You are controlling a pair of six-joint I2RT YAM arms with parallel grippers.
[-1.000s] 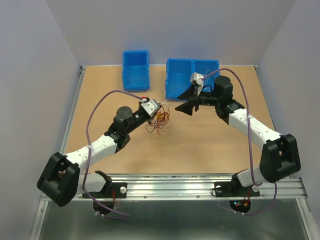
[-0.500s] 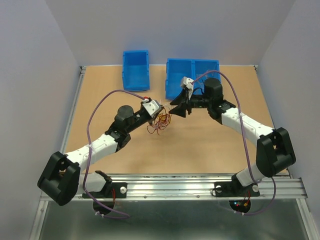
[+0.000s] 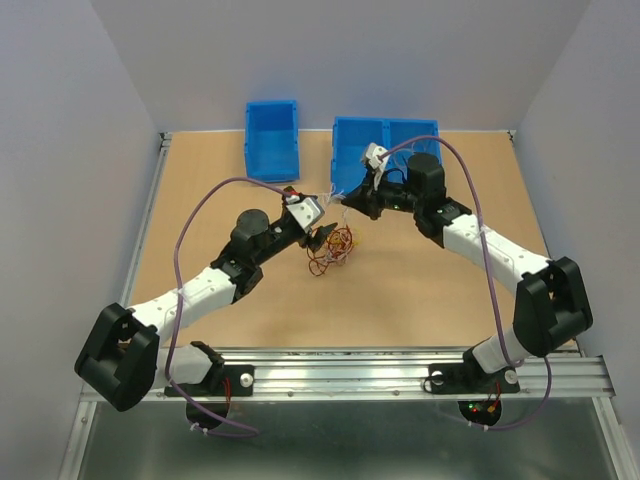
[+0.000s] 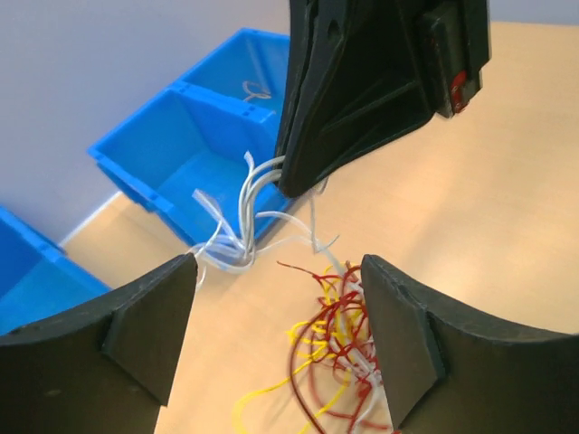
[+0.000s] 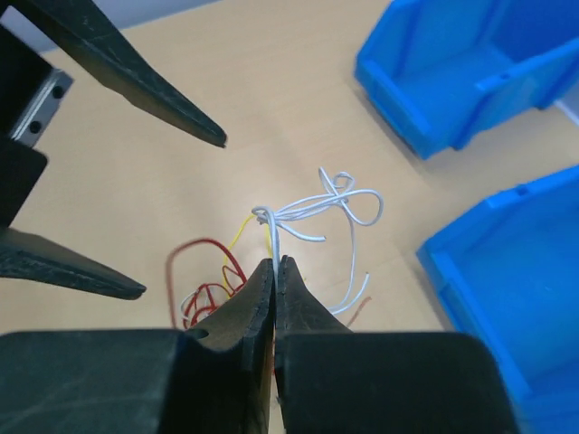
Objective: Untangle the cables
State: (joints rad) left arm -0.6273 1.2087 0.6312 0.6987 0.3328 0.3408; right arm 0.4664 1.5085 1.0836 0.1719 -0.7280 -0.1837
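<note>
My left gripper moves down toward the right in the top view onto the red and yellow clump (image 3: 341, 241) (image 4: 339, 336) next, since it lies below and that way.
The cables are a clump of red and yellow wires (image 3: 341, 246) with a bunch of white wires (image 3: 336, 201) rising from it. My right gripper (image 3: 348, 203) is shut on the white wires (image 5: 318, 207), pinching several strands together at its tips (image 5: 274, 265). My left gripper (image 3: 325, 236) stands open, and the red and yellow clump (image 4: 339, 336) lies blurred close to its right finger (image 4: 403, 348), untouched by the left finger (image 4: 136, 334). In the left wrist view the white wires (image 4: 242, 237) run up into the right gripper (image 4: 291, 185). The right wrist view shows the red loops (image 5: 210, 282) below and left of its jaws.
A small blue bin (image 3: 272, 104) stands at the back of the table, with a wider two-compartment blue bin (image 3: 385, 122) to its right, just behind the right gripper. The left wrist view shows a wire (image 4: 256, 90) in its far compartment. Purple cables run along both arms.
My left gripper has opened and let go of the clump, which has dropped lower. My right gripper has moved left to the clump and shut on the white wires.
</note>
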